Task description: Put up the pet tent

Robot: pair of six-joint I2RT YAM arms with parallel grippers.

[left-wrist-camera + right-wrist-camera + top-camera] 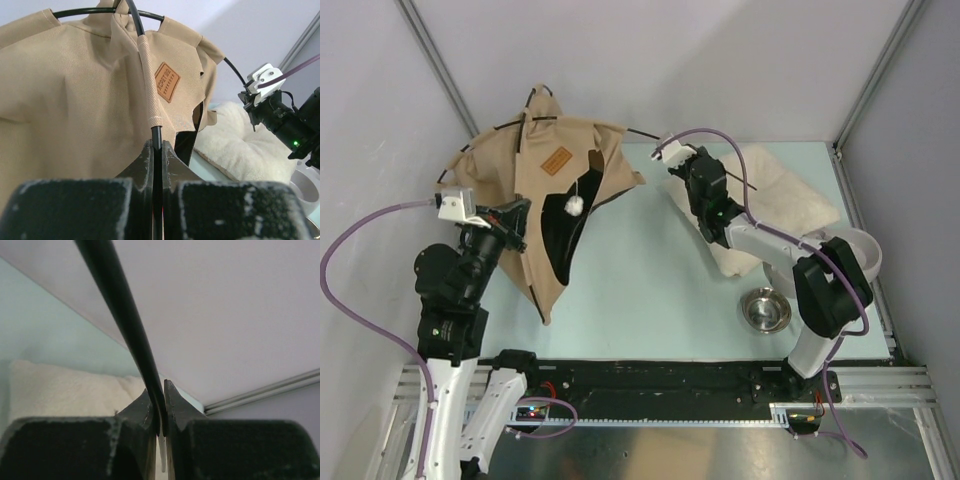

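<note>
The bare part of the table between tent [555, 215] and pillow is clear, so the right gripper next needs to move back and down over it to release the black pole there.
The tan canvas pet tent [555, 215] lies half-collapsed at the back left, with its brown label [556, 160], white pom-pom [575, 205] and dark doorway showing. My left gripper [520, 216] is shut on a thin black pole at the tent's left side. In the left wrist view the gripper [157, 146] pinches the pole [156, 132] where it leaves a fabric sleeve. My right gripper [672, 166] is shut partway along another black pole right of the tent, with the pole's free end sticking out past the gripper. The right wrist view shows that gripper [160, 392] clamped on the pole [120, 305].
A fluffy cream pillow [790, 195] lies at the back right under the right arm. A metal bowl [765, 310] and a white bowl [860, 255] stand at the right. Enclosure walls stand close behind and beside the tent.
</note>
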